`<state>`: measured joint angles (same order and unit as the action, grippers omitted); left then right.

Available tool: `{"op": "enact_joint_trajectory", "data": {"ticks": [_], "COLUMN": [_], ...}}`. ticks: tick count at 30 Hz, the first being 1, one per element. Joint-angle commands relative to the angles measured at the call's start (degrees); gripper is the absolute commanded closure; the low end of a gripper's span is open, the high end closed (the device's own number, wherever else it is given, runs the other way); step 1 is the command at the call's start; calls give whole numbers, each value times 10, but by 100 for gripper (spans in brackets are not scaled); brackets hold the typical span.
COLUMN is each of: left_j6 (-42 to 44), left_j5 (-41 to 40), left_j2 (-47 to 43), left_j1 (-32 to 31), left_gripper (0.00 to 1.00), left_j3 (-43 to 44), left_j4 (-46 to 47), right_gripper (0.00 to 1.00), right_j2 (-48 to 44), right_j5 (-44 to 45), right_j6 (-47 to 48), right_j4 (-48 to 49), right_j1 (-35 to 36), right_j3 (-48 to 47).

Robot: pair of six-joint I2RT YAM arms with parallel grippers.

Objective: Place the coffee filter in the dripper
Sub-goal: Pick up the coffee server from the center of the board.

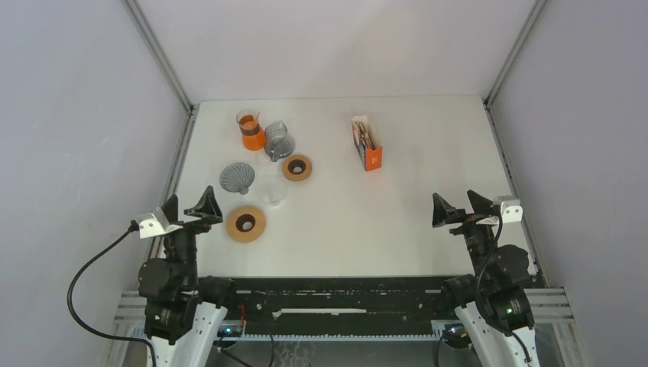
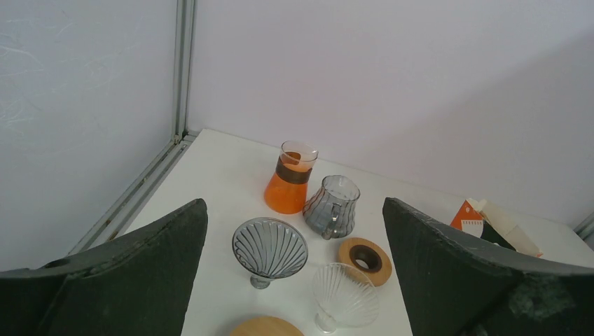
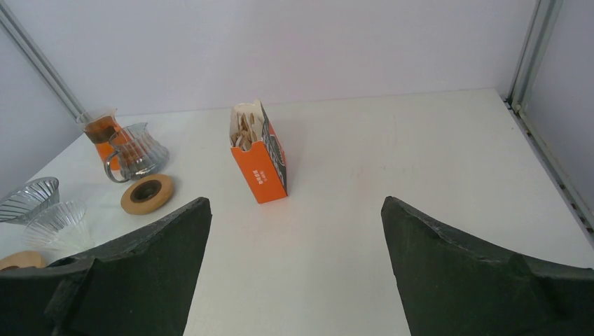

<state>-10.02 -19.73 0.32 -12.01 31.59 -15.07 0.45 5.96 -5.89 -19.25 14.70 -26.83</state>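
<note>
My left gripper reaches outward past the grey ribbed dripper (image 1: 237,177) next and closes on the orange carafe's rail-side rim (image 1: 238,118), since that carafe stands outward of the gripper.
An orange box of coffee filters (image 1: 367,143) stands open at the back right of the table; it also shows in the right wrist view (image 3: 258,152). A grey ribbed dripper (image 1: 237,177) and a clear ribbed dripper (image 1: 271,189) stand at the left; both show in the left wrist view, grey (image 2: 270,248) and clear (image 2: 344,295). My left gripper (image 1: 189,207) is open and empty near the table's front left. My right gripper (image 1: 459,206) is open and empty at the front right, well short of the box.
An orange carafe (image 1: 250,129) and a grey glass jug (image 1: 278,141) stand at the back left. Two wooden rings lie near the drippers, one (image 1: 297,167) behind and one (image 1: 246,223) in front. Metal rails run along both table sides.
</note>
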Motion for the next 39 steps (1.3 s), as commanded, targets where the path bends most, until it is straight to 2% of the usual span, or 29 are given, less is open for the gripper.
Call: {"op": "enact_joint_trajectory", "data": {"ticks": [1,8,13,30,39], "left_j6": [6,-1,-3,-67,-108], "left_j5": [1,-11,-15,-53,-9], "left_j2": [-112,-80,3,421,639], "left_j1": [5,5,5,6,37], "left_gripper": [0,0,0,0,0], "left_j3": [-10,-15,-14,151,295], "left_j4": [22,28,45,89,53], "right_gripper": [0,0,0,0,0], "right_j2": [-56,-55,-55,-37,-37], "right_j5": [7,7,14,15,14], "right_j6": [-5,-2,2,8,11], "right_j4": [13,18,24,37,40], "right_j1": [2,3,3,14,14], "right_j3": [-16,-9,0,16,20]}}
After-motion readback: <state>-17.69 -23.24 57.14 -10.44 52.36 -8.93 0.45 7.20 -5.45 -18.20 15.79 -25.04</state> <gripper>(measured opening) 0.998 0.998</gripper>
